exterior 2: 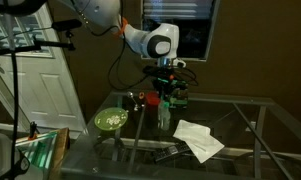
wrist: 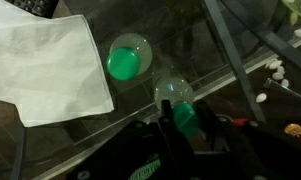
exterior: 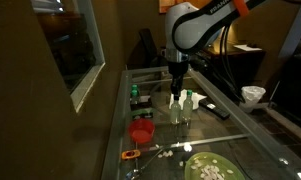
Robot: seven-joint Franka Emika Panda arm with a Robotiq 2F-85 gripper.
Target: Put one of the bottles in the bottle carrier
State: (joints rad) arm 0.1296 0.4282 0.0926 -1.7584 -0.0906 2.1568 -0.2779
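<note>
My gripper raises the bottle over the carrier (exterior: 141,99) by the red bowl next, then lowers and releases it, since the carrier's rim stands above the glass.
My gripper (wrist: 182,122) points straight down over the glass table, and its two fingers sit tight against the green cap of a see-through bottle (wrist: 174,92). A second bottle (wrist: 125,60) stands just beside it, seen from above. In both exterior views the gripper (exterior: 176,88) (exterior 2: 167,88) is at the top of the held bottle (exterior: 175,103) (exterior 2: 165,112), with another bottle (exterior: 191,99) close by. The held bottle is still standing on the glass. The dark bottle carrier (exterior: 140,101) stands further along the table with green caps above its rim.
A red bowl (exterior: 142,131) stands near the table's edge by the wall. A green round plate (exterior: 212,168) (exterior 2: 111,120) holds small white pieces. A white napkin (wrist: 45,60) (exterior 2: 198,139) lies next to the bottles. A white waste bin (exterior: 253,95) stands off to the side.
</note>
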